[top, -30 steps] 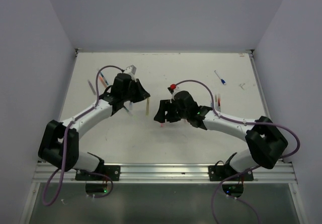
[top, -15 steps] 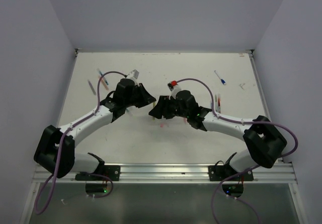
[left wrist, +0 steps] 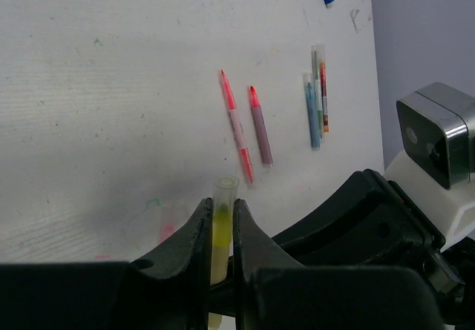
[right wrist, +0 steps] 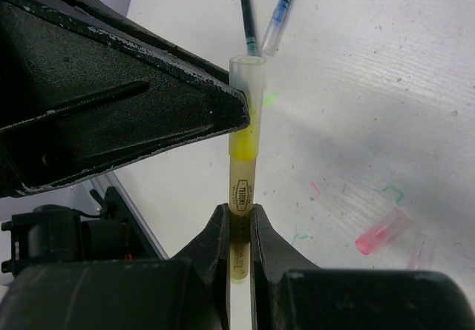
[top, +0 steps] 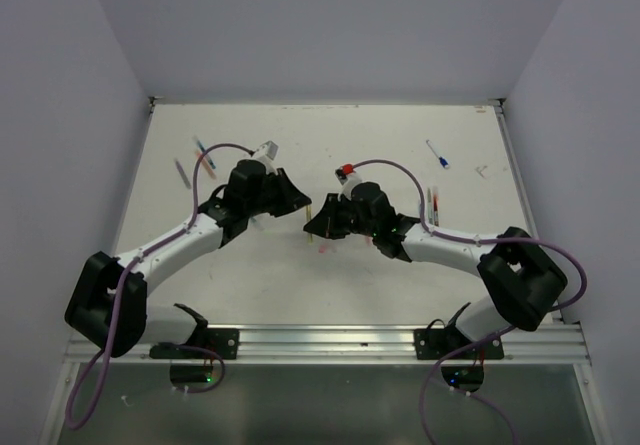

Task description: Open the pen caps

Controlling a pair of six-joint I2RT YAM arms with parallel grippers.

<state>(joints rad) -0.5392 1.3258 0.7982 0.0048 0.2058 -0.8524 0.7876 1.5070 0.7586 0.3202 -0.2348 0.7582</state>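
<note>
The right gripper draws away from the yellow pen's cap and down next, to release beside the mauve pen, the spot below, to its right in the top view.
A yellow pen hangs above the table between both grippers. Its translucent pen cap, with the yellow tip showing inside, sits between the jaws of my left gripper, which is shut on it. My right gripper is shut on the printed pen body at the other end. From above, the two grippers meet at mid-table, the left gripper and the right gripper end to end along the pen.
On the table below lie a loose pink cap and a clear cap. A pink pen, a mauve pen and capped blue, green and orange-red pens lie to the right. More pens lie at the back left, and a blue pen at the back right.
My left arm carried the yellow pen rightward to meet the right gripper. The right gripper was open a second ago and has shut on the pen body.
</note>
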